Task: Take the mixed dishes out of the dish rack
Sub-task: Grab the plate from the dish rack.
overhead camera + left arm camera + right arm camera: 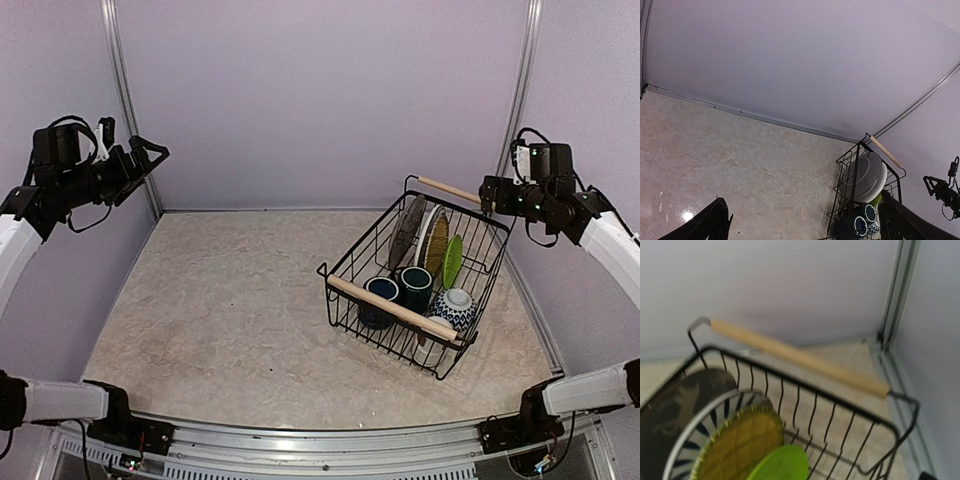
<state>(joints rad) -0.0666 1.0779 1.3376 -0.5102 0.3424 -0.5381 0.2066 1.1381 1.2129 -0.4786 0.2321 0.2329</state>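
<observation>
I will move my right gripper to the left in the top view to the gray deer-pattern plate and down onto its upper rim (416,201) (716,371) to close, because the plate is at the end of the row.
The dish rack (345,289), a black wire basket with two wooden handles, stands on the right of the table. In it a gray deer-pattern plate (406,232), a striped white plate (425,225), a tan lattice plate (436,243) and a lime green plate (453,260) stand on edge. Two dark blue mugs (381,290) (416,283) and a blue-white bowl (456,308) sit by the near handle. My right gripper (487,196) hovers open at the rack's far right corner, above the far handle (800,357). My left gripper (152,158) hangs open high at the far left, its fingers (715,222) wide apart.
Bare marbled tabletop (230,300) spreads left of the rack. Purple walls with metal corner posts (128,110) (520,90) close in the back and sides. A metal rail (320,445) runs along the near edge between the arm bases.
</observation>
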